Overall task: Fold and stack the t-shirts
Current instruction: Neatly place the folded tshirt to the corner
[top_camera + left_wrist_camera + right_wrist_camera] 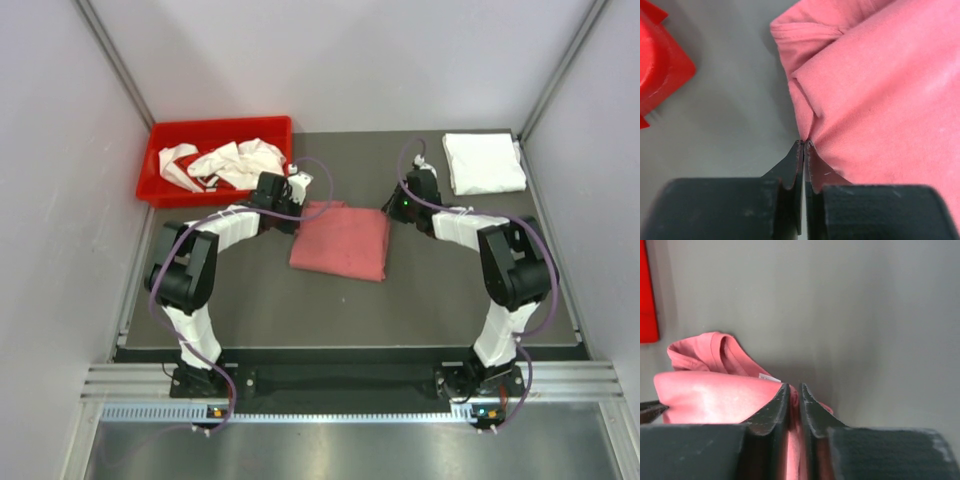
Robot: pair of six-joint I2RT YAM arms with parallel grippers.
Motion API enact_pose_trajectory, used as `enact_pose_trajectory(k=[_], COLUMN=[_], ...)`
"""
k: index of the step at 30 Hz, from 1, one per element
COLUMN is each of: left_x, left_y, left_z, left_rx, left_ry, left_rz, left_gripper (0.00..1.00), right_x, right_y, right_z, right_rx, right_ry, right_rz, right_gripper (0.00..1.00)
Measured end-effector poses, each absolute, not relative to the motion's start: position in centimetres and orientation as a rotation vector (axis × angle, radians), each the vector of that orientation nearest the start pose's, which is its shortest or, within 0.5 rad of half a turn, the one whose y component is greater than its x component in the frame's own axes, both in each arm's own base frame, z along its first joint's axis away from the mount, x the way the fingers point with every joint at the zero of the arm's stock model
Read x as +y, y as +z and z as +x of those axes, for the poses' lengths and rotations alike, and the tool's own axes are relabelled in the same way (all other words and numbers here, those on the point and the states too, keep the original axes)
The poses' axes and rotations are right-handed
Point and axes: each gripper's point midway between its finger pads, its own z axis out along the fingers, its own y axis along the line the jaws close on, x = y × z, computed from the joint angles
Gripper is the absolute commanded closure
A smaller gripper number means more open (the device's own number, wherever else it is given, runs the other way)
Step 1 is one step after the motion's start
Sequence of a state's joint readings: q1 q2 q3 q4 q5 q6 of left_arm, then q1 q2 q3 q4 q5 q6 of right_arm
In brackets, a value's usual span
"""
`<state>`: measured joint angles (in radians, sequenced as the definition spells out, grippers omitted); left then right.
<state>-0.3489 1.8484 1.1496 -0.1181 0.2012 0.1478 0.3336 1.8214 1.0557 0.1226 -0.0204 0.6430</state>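
Observation:
My right gripper opens at the pink shirt's far corner next, then moves back and down over the pink shirt's side edge [388, 234] [797, 436].
A pink t-shirt [340, 240] lies partly folded in the middle of the dark table. My left gripper [298, 207] is at its back left corner. In the left wrist view the left gripper [804, 143] is shut, pinching the edge of the pink shirt [880, 90]. My right gripper [394, 211] is at the shirt's back right corner. In the right wrist view the right gripper [794, 388] is shut with pink cloth [715, 395] between its fingers. The shirt's collar [715, 347] shows behind that fold. A folded white t-shirt [483, 162] lies at the back right.
A red bin [160, 190] at the back left holds crumpled white t-shirts [235, 160]. Its corner shows in the left wrist view [660, 65] and its edge in the right wrist view [647, 295]. Grey walls close in the table on three sides.

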Motion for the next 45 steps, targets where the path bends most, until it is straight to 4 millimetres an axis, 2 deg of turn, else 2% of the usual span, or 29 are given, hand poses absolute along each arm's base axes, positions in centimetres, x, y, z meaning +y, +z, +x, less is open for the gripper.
enact_pose_trajectory(k=[1,2,3,4,7,10,14,17,20,27,29,30,33,34,36,39,45], left_x=[-18.5,-18.6,-18.7,-18.9,-19.1,-18.9,-18.6,-18.5,-18.3,-17.6,-17.4,-17.3,-17.1,-16.9,-16.6,-16.1,-14.7], left_y=[4.7,4.7,4.7,4.7,4.7,4.9,6.1,7.3,8.3,10.9,11.6,11.9,12.5,12.6,12.9,13.5,14.7], left_z=[41.9,41.9,41.7,41.6,41.3,41.2,41.4,41.7,41.8,41.6,41.3,41.2,40.9,40.8,40.6,40.4,39.8], left_rx=[2.29,2.288,2.289,2.289,2.296,2.295,2.273,2.247,2.223,2.165,2.15,2.142,2.137,2.138,2.139,2.133,2.124], left_ry=[-0.345,-0.353,-0.364,-0.376,-0.398,-0.39,-0.365,-0.347,-0.333,-0.288,-0.28,-0.277,-0.265,-0.259,-0.247,-0.225,-0.162], left_rz=[0.691,0.7,0.708,0.717,0.716,0.715,0.707,0.699,0.699,0.707,0.71,0.712,0.713,0.713,0.718,0.722,0.722], left_gripper=[0.76,0.65,0.46,0.41,0.38,0.37,0.36,0.35,0.35,0.35,0.34,0.34,0.33,0.32,0.32,0.32,0.32], right_x=[18.5,18.3,18.1,17.9,17.3,16.7,16.7,17.6,18.0,20.2,20.7,21.0,21.4,21.4,21.5,21.5,20.7], right_y=[6.6,6.4,6.3,6.1,6.0,6.2,6.6,5.9,4.1,3.9,3.8,3.7,3.1,3.0,3.2,4.3,7.9], right_z=[44.7,44.8,45.0,45.2,45.2,44.1,41.2,39.7,37.7,37.4,37.4,37.4,37.2,37.2,37.3,38.3,42.6], right_rx=[2.249,2.255,2.262,2.271,2.284,2.291,2.318,2.347,2.407,2.404,2.403,2.407,2.422,2.425,2.431,2.44,2.442], right_ry=[0.554,0.545,0.533,0.526,0.508,0.499,0.526,0.574,0.611,0.781,0.823,0.845,0.87,0.872,0.869,0.844,0.715], right_rz=[0.339,0.342,0.335,0.337,0.341,0.348,0.336,0.324,0.332,0.334,0.326,0.325,0.335,0.332,0.311,0.254,0.044], right_gripper=[0.54,0.49,0.4,0.36,0.26,0.2,0.18,0.19,0.22,0.44,0.58,0.7,0.83,0.92,1.0,1.0,1.0])
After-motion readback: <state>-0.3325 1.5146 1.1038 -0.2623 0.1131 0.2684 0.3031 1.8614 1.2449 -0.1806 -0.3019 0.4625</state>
